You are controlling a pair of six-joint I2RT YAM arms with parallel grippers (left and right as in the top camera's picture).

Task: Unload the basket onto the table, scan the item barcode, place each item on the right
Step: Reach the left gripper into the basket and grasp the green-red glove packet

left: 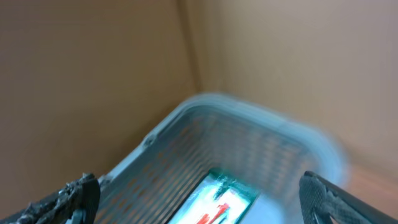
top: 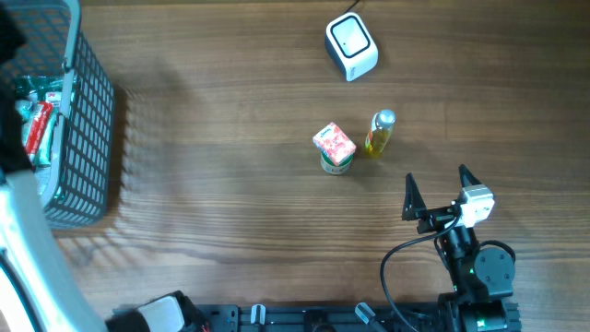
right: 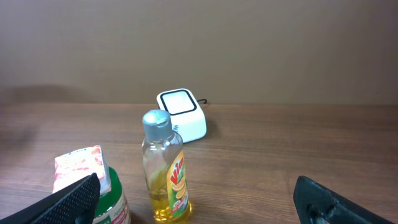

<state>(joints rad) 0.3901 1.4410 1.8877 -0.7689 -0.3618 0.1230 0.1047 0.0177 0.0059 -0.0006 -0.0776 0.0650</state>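
Observation:
My left gripper should next tilt its open fingers downward and lower them past the basket's rim onto the teal and red packet, which is inside the basket below.
The white barcode scanner sits at the back of the table, also in the right wrist view. A yellow bottle stands near the middle, beside a pink carton resting on a green-lidded can. My right gripper is open, low and in front of the bottle, holding nothing. My left gripper hangs open above the basket, over a blurred teal and red packet. Nothing is between its fingers.
The grey mesh basket stands at the far left edge with several packets inside. My left arm's white body runs along the left border. A black cable loops by the right arm's base.

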